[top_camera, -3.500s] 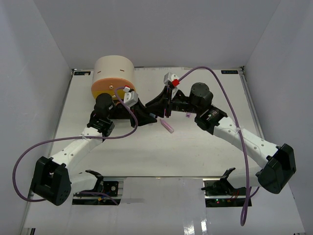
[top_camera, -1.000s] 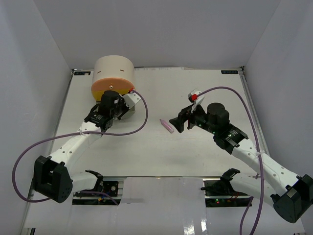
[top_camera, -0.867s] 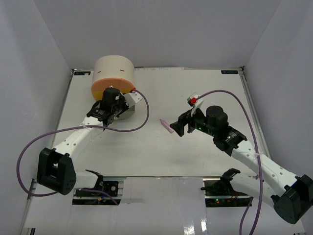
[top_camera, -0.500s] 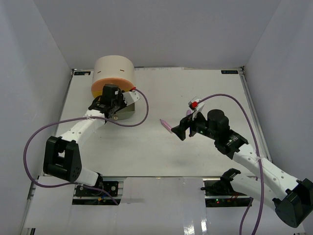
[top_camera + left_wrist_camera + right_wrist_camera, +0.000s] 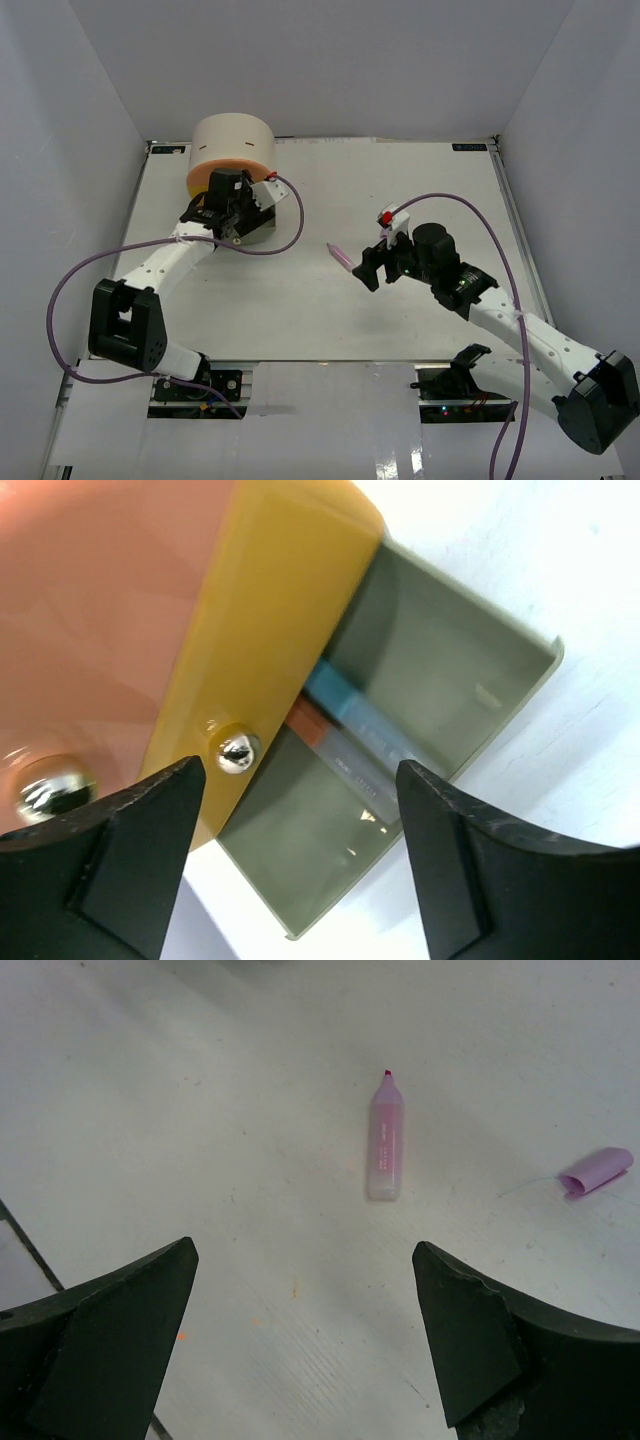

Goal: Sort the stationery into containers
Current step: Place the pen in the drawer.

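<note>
I will next lower my right gripper and move it to the left in the top view, onto the pink marker's blunt rear end (image 5: 351,267) (image 5: 383,1191), because the marker's uncapped tip points away.
The beige cabinet (image 5: 233,140) stands at the back left with its grey-green bottom drawer (image 5: 440,650) pulled out. Inside it lie two pale markers, one with a blue end and one with an orange end. The yellow drawer (image 5: 270,620) and orange drawer (image 5: 90,610) above it are closed. My left gripper (image 5: 300,780) (image 5: 245,208) hangs open over the open drawer, holding nothing. A pink marker (image 5: 386,1140) (image 5: 342,257) lies uncapped on the table, its purple cap (image 5: 596,1172) to its right. My right gripper (image 5: 305,1250) (image 5: 368,268) stands open just short of the marker.
Round metal knobs sit on the yellow drawer (image 5: 237,752) and the orange drawer (image 5: 45,785). White walls enclose the table (image 5: 300,310) on three sides. Purple cables loop from both arms.
My left gripper has swung in toward the cabinet and opened over the grey-green drawer. My right gripper has drawn slightly back and lower, still facing the pink marker.
</note>
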Robot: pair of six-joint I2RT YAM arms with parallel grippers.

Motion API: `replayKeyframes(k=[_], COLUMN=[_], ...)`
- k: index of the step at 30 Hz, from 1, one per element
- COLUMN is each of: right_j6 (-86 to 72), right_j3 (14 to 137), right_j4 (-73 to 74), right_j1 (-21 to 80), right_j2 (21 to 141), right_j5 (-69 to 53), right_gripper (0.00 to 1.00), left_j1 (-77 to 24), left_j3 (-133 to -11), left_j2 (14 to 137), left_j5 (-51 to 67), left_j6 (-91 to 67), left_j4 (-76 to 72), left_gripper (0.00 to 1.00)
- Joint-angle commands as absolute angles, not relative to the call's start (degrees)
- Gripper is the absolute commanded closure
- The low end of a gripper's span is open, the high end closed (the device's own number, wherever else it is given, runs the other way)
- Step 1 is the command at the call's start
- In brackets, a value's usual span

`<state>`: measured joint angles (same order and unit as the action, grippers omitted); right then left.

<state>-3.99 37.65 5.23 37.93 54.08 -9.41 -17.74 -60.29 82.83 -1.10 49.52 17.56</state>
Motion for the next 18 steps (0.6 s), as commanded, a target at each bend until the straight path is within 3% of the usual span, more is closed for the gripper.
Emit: replayKeyframes(k=[1, 3, 6, 12, 18], right_j6=[-1.7, -0.8, -0.3, 4.4, 6.4], right_j3=[40.4, 42.2, 44.3, 49.7, 53.5], right_j4=[6.9, 7.1, 7.4, 7.2, 7.5], right_j1=[37.9, 37.9, 38.5, 39.7, 40.1], right_j2=[58.4, 62.6, 68.4, 78.4, 86.2], right_j5=[-6.4, -5.8, -4.0, -0.6, -1.1], right_gripper=[0.04, 0.03, 0.0, 0.09, 0.17], left_j1=[-17.5, -17.5, -17.5, -17.5, -17.5], left_j3=[-64.2, -64.8, -64.2, -53.9, -50.4], left_j2=[76.8, 74.9, 69.8, 56.0, 49.1], left_j5=[2.3, 3.9, 5.4, 2.5, -1.9], left_j6=[41.6, 35.6, 20.6, -3.1, -15.4], left_j4=[16.4, 15.3, 12.3, 8.4, 15.5], left_gripper=[0.11, 0.03, 0.02, 0.02, 0.02])
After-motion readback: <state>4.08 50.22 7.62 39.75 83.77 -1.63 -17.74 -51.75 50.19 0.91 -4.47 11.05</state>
